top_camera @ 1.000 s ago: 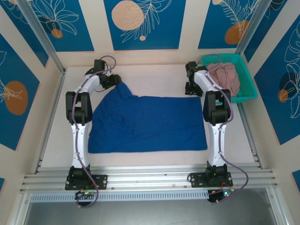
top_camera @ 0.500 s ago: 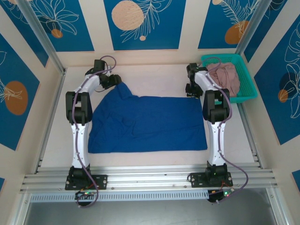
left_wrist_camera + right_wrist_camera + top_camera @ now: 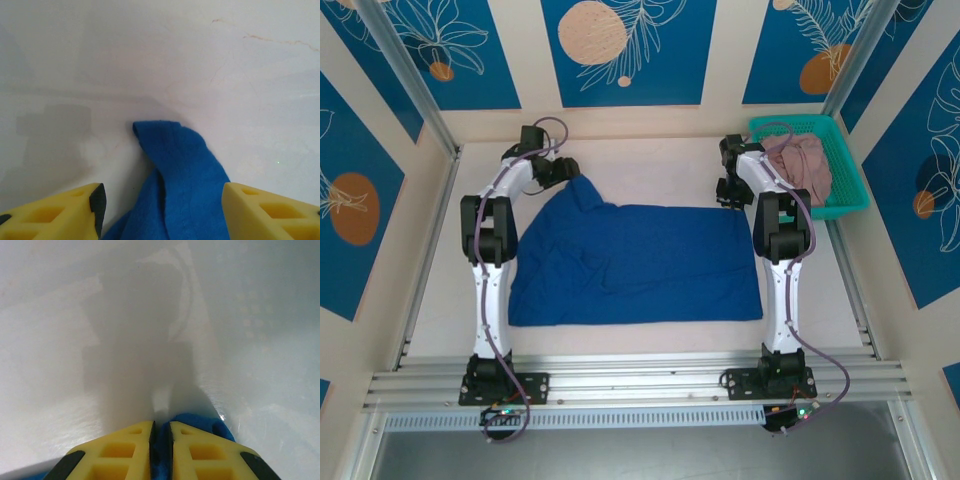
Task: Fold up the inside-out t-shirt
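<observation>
The shirt's peak pokes out below and outward, so my left gripper needs to move its open fingers down and slightly outward, then close near the peak's end.
The royal-blue t-shirt lies spread flat on the white table between the two arms. Its far left corner, a sleeve, reaches up between the yellow fingers of my left gripper, which stands open around it without pinching. In the top view that left gripper sits at the shirt's far left corner. My right gripper has its fingers nearly together with a fold of blue cloth pinched between the pads. It sits at the shirt's far right corner.
A teal basket with a dusty-pink garment stands at the far right, close behind the right arm. Bare white table lies beyond the shirt, up to the back wall. Aluminium rails run along the near edge.
The right gripper's fingers have closed onto the shirt's far right corner. The left arm and the shirt have not visibly moved.
</observation>
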Robot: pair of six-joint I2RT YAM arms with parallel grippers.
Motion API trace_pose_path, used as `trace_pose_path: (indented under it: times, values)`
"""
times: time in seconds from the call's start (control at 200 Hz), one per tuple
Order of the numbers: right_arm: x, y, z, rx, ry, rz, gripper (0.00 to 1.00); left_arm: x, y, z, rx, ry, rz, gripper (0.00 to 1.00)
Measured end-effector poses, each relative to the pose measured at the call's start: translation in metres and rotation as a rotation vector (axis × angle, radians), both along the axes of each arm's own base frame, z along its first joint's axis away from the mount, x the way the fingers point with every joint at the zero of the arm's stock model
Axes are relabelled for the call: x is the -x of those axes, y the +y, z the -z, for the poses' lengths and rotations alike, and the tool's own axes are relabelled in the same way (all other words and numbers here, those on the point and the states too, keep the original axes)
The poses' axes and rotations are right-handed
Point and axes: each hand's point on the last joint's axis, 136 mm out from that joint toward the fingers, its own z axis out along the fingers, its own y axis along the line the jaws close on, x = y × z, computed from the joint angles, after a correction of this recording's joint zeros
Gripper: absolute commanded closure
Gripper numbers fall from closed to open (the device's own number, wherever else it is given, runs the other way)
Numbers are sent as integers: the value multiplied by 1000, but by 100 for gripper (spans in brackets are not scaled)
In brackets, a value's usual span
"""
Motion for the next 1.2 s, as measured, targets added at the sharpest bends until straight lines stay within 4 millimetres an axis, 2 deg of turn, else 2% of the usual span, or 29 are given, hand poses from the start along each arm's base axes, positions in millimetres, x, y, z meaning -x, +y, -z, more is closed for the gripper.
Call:
trace_pose_path:
  times: [0.275, 0.35, 0.915, 1.2]
  values:
    - [0, 0, 0, 0, -1, -4, 83, -22, -4, 14, 16, 3, 7, 48]
    - [0, 0, 0, 1, -1, -7, 83, -25, -6, 11, 27, 7, 7, 51]
    - [-2, 1, 0, 1, -7, -16, 85, -30, -23, 19, 58, 13, 31, 93]
    - [-7, 1, -1, 3, -27, -33, 87, -37, -23, 3, 49, -24, 34, 98]
